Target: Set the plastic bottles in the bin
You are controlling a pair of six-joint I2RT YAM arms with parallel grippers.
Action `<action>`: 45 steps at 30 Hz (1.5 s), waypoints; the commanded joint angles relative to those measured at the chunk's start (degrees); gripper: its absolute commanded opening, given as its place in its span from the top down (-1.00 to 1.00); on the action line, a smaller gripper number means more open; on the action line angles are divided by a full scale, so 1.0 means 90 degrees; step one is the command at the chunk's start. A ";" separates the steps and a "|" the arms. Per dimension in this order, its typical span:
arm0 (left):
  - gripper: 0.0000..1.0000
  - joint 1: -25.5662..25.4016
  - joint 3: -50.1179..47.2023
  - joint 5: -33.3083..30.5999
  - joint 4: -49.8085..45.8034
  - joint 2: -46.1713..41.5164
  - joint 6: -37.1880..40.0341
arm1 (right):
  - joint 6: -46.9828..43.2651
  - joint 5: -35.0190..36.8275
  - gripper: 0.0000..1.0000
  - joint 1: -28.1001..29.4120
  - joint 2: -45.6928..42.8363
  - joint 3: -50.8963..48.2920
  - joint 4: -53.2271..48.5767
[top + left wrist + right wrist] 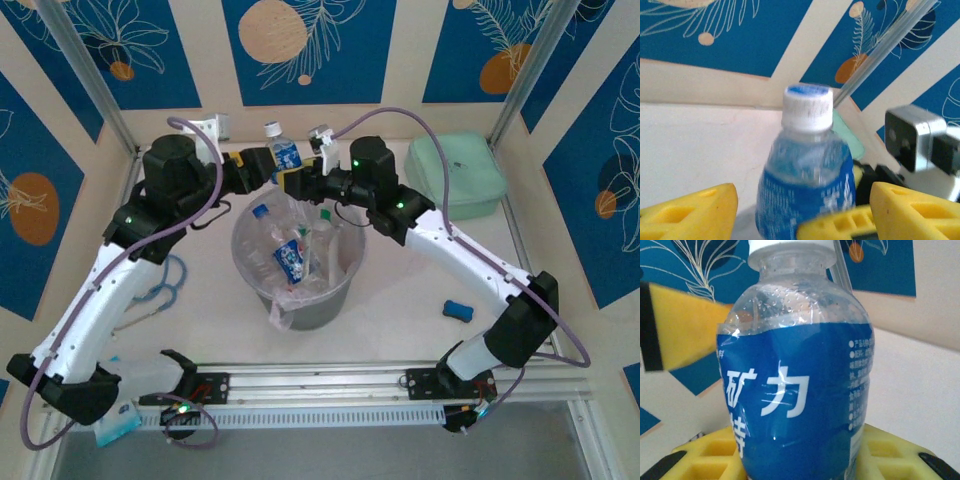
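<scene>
The bottle goes back over the bin's lined opening (304,243) next, tipping downward for my right gripper to release it, since it still stands above the bin's far rim.
A clear plastic bottle (283,152) with a blue label and white cap is held upright above the far rim of the bin (340,290). My right gripper (302,178) is shut on its lower body; in the right wrist view the bottle (795,390) rises between the yellow fingers (895,455). My left gripper (268,166) is open around the same bottle (807,185), with a gap between each yellow finger (695,210) and the bottle. The grey bin, lined with a clear bag, holds several more bottles (290,258).
A mint-green square case (460,175) lies at the back right. A small blue block (458,310) rests on the table to the right of the bin. A loop of cable (165,285) lies left of the bin. Metal frame posts stand at the back corners.
</scene>
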 commanded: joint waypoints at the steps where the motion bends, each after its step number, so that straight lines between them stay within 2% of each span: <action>1: -0.40 0.0044 0.0390 -0.0216 -0.0166 0.0326 0.0356 | 0.0253 -0.0293 0.91 0.0151 -0.0180 0.0665 -0.2123; 4: -0.41 0.0046 0.0750 -0.0269 -0.0223 0.0640 0.0503 | 0.0413 -0.0111 0.73 0.0234 -0.0198 0.1069 -0.2936; 10: -0.42 0.0047 0.1158 -0.0114 -0.0369 0.1096 0.0575 | 0.1177 -0.0256 0.57 0.0416 -0.0208 0.0976 -0.3143; 13: -0.41 0.0044 0.1076 -0.0087 -0.0398 0.1097 0.0574 | 0.1600 -0.0273 0.35 0.0622 -0.0119 0.1050 -0.3413; 17: -0.37 0.0044 0.0753 0.0055 -0.0490 0.0973 0.0521 | 0.1565 0.0298 0.02 0.0941 -0.0228 0.1055 -0.3656; 19: -0.35 0.0035 0.0529 0.0102 -0.0482 0.0848 0.0487 | 0.1496 0.0542 -0.05 0.0956 -0.0355 0.1113 -0.3814; 23: -0.31 0.0035 0.0119 0.0164 -0.0432 0.0579 0.0440 | 0.1397 0.0840 -0.45 0.0963 -0.0785 0.1209 -0.3994; 24: -0.30 0.0035 0.0029 0.0197 -0.0423 0.0539 0.0419 | 0.1360 0.0905 -0.48 0.0962 -0.0885 0.1219 -0.4040; 28: -0.21 0.0017 -0.0279 0.0304 -0.0383 0.0367 0.0365 | 0.1227 0.1234 -0.52 0.0828 -0.1194 0.1214 -0.4354; 34: -0.06 -0.0219 -0.0346 0.0422 -0.0559 0.0286 0.0410 | 0.1200 0.1142 -0.50 0.0334 -0.1691 0.0985 -0.4423; 39: 0.02 -0.0642 -0.0489 0.0356 -0.0785 0.0218 0.0427 | 0.1174 0.0824 -0.38 -0.0092 -0.1958 0.0689 -0.4526; 45: 0.07 -0.1215 -0.0675 0.0221 -0.0774 0.0181 0.0320 | 0.0875 0.0489 -0.19 -0.0180 -0.2056 0.0414 -0.4927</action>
